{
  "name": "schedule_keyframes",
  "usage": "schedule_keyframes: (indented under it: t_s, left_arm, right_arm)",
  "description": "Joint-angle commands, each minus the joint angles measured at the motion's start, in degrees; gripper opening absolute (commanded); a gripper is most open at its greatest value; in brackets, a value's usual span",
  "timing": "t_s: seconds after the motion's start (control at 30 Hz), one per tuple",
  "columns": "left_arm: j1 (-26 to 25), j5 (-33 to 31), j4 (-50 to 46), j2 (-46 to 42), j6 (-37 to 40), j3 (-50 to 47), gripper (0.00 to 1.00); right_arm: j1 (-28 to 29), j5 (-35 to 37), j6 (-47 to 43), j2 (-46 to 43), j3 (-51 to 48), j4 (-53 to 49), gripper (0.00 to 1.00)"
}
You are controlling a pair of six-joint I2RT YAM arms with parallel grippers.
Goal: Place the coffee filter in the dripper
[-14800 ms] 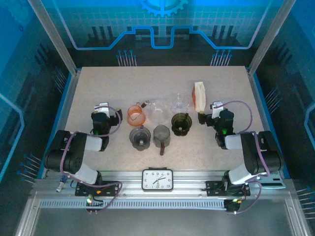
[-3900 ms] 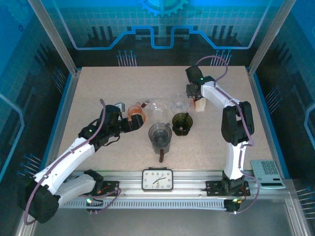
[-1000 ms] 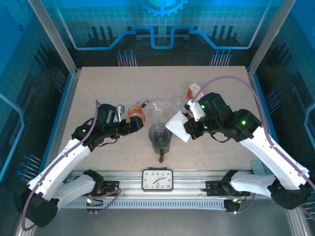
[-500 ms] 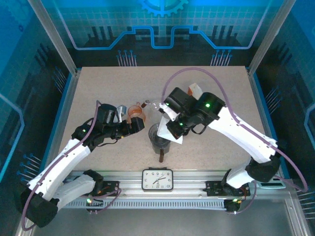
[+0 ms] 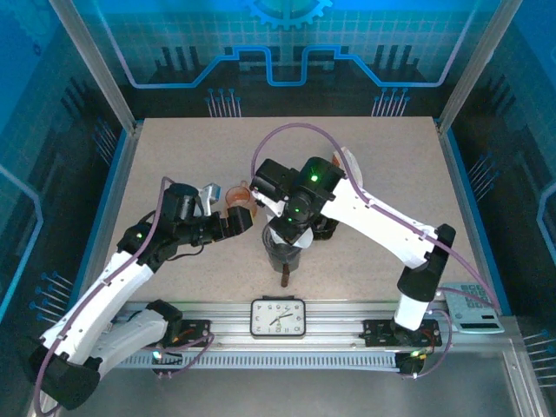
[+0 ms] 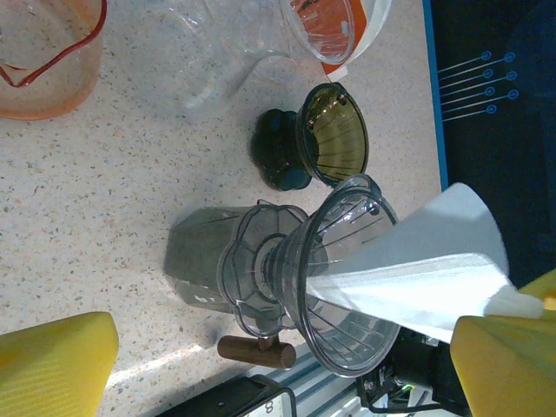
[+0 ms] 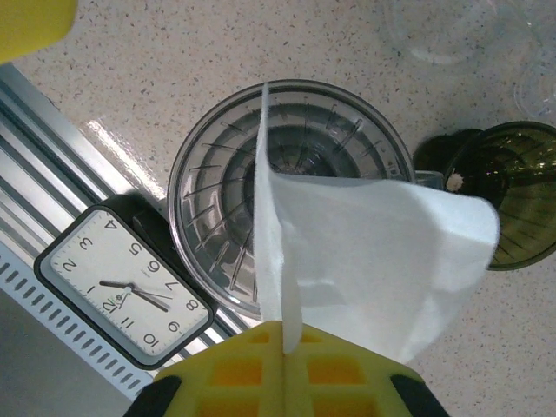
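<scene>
My right gripper lowers toward the dripper's rim (image 5: pixel 279 251) (image 7: pixel 228 301) next and releases the folded edge. The filter's tip is inside the clear cone but its wide end sticks out.
My right gripper (image 7: pixel 285 334) is shut on the edge of a white paper coffee filter (image 7: pixel 373 252), holding it opened out into a cone. It hangs just over the clear grey dripper (image 7: pixel 204 195), which sits on a server with a wooden handle (image 6: pixel 256 350). In the left wrist view the filter (image 6: pixel 417 274) has its narrow end inside the dripper's cone (image 6: pixel 347 339) and its wide end sticking out. My left gripper (image 5: pixel 241 221) stands open just left of the dripper (image 5: pixel 282 249), with nothing between its yellow fingers (image 6: pixel 52 360). The right gripper (image 5: pixel 293 228) is directly above the dripper.
An orange measuring cup (image 5: pixel 236 198) is close behind the left gripper. A dark green dripper (image 6: pixel 334 135), clear glassware (image 6: pixel 217 52) and the filter pack (image 6: pixel 347 30) stand behind the server. A clock (image 5: pixel 278 317) sits at the front rail, a calculator (image 5: pixel 473 304) at the right.
The right arm has swung left with the filter, from right of the dripper to over it, and the filter's tip has gone into the cone. The left gripper has stayed open beside it.
</scene>
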Motion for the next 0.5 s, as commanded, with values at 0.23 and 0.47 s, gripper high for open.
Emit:
schedule_keyframes:
  t_s: [0.23,0.47]
  left_arm:
    - [0.7,2.2,-0.3,-0.2,1.4,0.7,0.99]
    - [0.7,2.6,0.2,0.1,0.8,0.2,0.99]
  right_arm:
    - [0.7,-3.8,-0.5,1.8,-4.9,4.7,0.00]
    - [0.1,-5.4,0.1,1.0,-10.3,9.1,0.00]
